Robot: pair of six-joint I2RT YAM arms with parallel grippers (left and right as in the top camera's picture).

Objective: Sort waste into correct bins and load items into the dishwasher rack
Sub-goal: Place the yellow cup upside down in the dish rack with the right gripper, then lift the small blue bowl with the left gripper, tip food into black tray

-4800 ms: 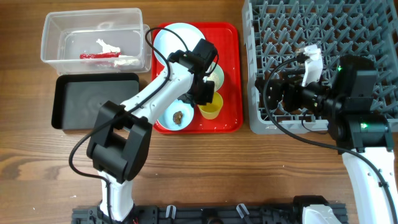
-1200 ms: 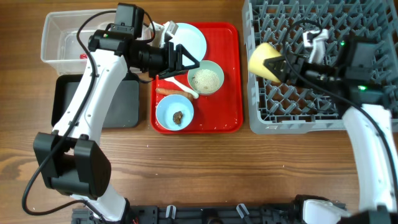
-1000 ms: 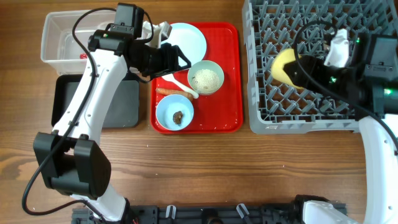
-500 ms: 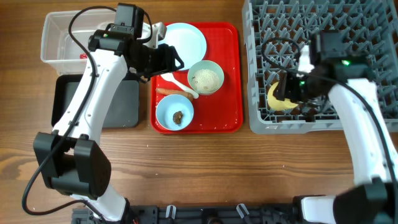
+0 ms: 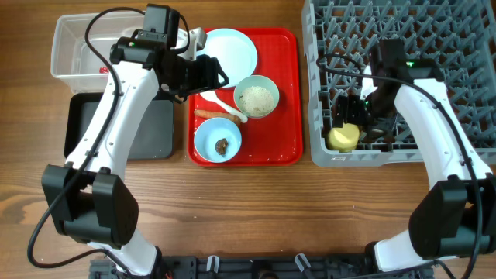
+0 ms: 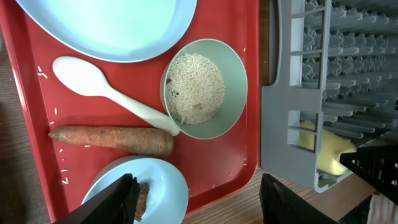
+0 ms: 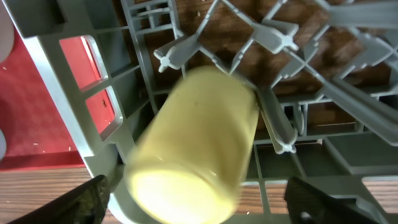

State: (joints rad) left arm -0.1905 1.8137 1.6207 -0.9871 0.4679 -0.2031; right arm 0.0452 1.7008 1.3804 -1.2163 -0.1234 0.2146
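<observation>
The blue bowl's rim facing the rack (image 6: 186, 189) should come between the open fingers of my left gripper, so my left gripper should go down and move back until it does.
The yellow cup (image 5: 343, 137) lies in the front left corner of the grey dishwasher rack (image 5: 434, 31). In the right wrist view the cup (image 7: 193, 143) is blurred and sits between my right gripper's (image 7: 202, 199) wide-open fingers, not gripped. My left gripper (image 5: 217, 75) is open and empty above the red tray (image 5: 283, 116). On the tray are the pale blue plate (image 5: 231, 48), the white spoon (image 6: 106, 93), the mint bowl (image 6: 205, 90) with rice, the carrot (image 6: 112, 140), and the blue bowl (image 6: 137, 190) with a brown lump (image 6: 142, 196).
The clear tub (image 5: 66, 46) at the back left holds a red wrapper (image 5: 103, 70). The black tray (image 5: 85, 124) lies in front of it, partly under my left arm. Loose rice grains lie on the red tray. The rack's upright pegs surround my right gripper (image 5: 363, 124).
My right gripper has carried the yellow cup over the rack down to its front left corner and opened. My left gripper has risen and opened, and stays over the red tray.
</observation>
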